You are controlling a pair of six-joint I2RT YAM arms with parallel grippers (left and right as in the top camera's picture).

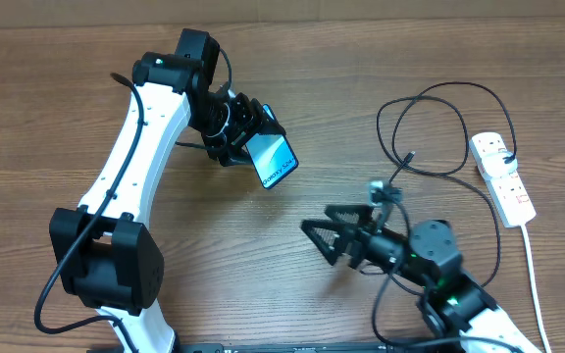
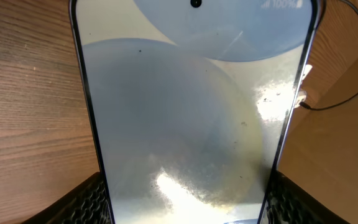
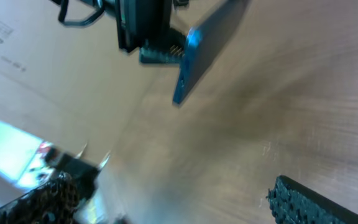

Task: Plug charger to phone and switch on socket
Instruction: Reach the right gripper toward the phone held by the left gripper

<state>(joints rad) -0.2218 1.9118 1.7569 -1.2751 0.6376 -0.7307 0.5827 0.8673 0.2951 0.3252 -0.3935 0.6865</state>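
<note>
I should move my right gripper outward and to the left in the overhead view onto the phone's free near corner [image 1: 288,167] [image 3: 182,91], because my left gripper holds the phone's far end.
My left gripper [image 1: 246,134] is shut on the phone [image 1: 273,159] and holds it tilted above the table, light-blue screen up. In the left wrist view the phone [image 2: 191,112] fills the frame between my two fingers. My right gripper [image 1: 324,240] is open and empty, raised above the table, right of and nearer than the phone. In the right wrist view the phone [image 3: 207,46] shows edge-on ahead of my open jaws [image 3: 179,199]. The charger cable [image 1: 430,98] lies looped at the right, its tip [image 1: 410,155] loose on the table. The socket [image 1: 503,176] lies at the far right.
The socket's thick white cord [image 1: 536,275] runs toward the front edge at the right. A white charger plug [image 1: 511,157] sits in the socket. A stretch of the black cable also shows in the left wrist view [image 2: 347,93].
</note>
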